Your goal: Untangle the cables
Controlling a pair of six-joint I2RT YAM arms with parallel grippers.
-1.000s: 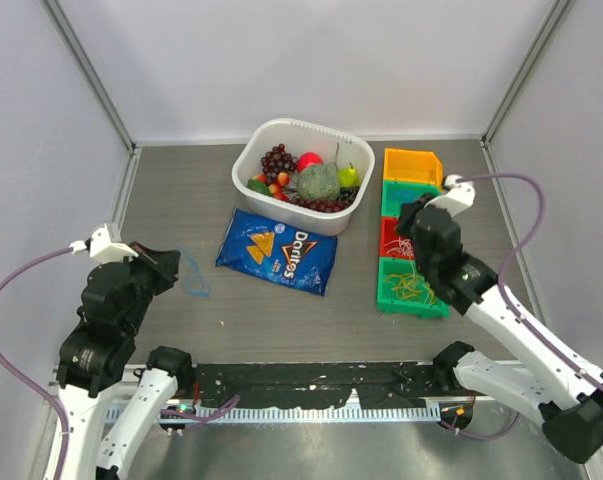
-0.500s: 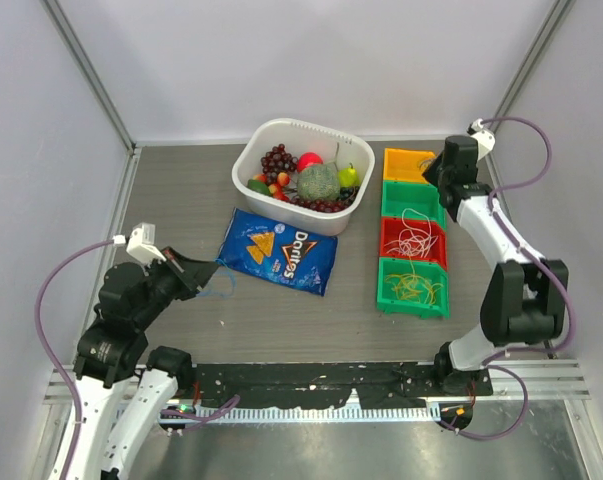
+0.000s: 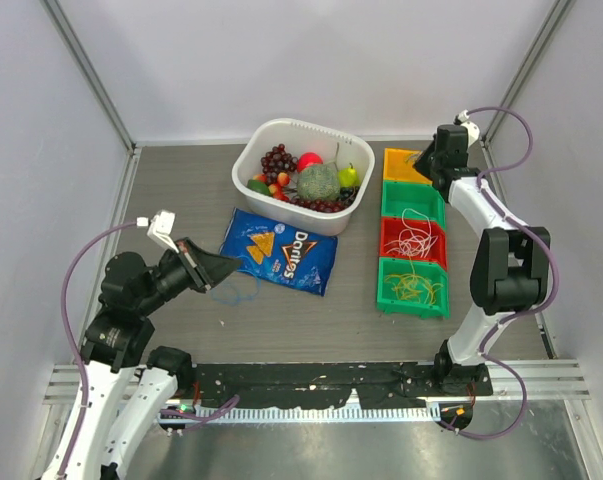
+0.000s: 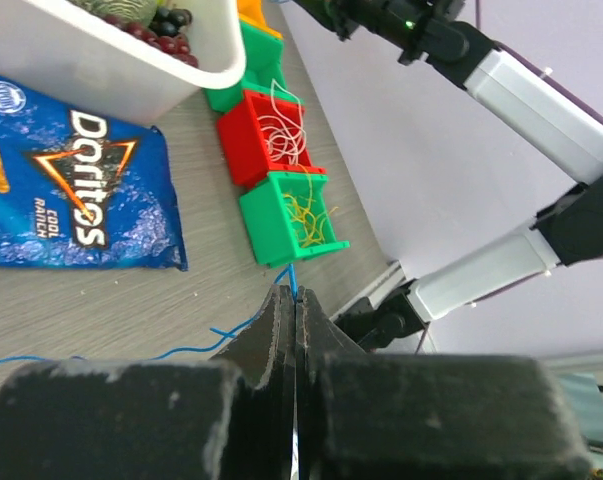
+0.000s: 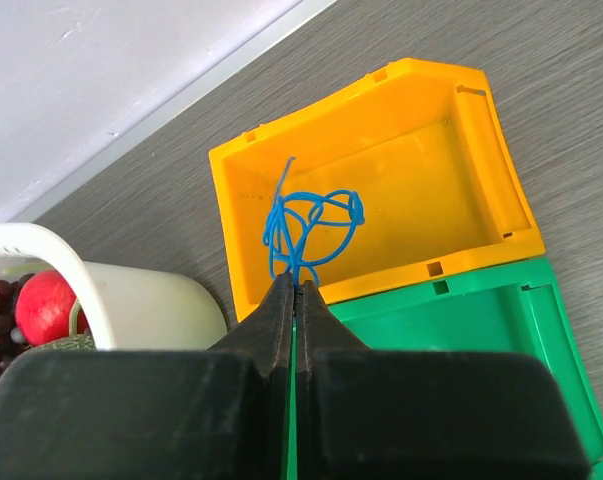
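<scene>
My right gripper should next move back and down to the second green bin [image 5: 451,338] and let go of the blue bunch [image 5: 311,225] there, because the bottom of the bin is clear.
My left gripper [image 4: 294,293] is shut on the end of a thin blue cable [image 4: 181,352], which trails in loose loops on the table [image 3: 237,292] beside the chip bag. In the top view this gripper [image 3: 235,263] is raised at the bag's left corner. My right gripper [image 5: 295,283] is shut on a small blue cable bunch [image 5: 311,225], which hangs over the yellow bin [image 5: 481,170] at the back of the bin row [image 3: 409,166]. A white cable [image 3: 413,240] lies in the red bin, and a yellow cable [image 3: 413,288] in the front green bin.
A white tub [image 3: 253,150] holding grapes and other fruit stands at the back centre. A blue Doritos bag [image 3: 279,250] lies flat in front of it. The second bin, green [image 3: 394,203], sits between the yellow and red ones. Grey walls close in both sides.
My left gripper moved right toward the chip bag, dragging the blue cable with it. My right arm swung from the red bin back to the yellow bin.
</scene>
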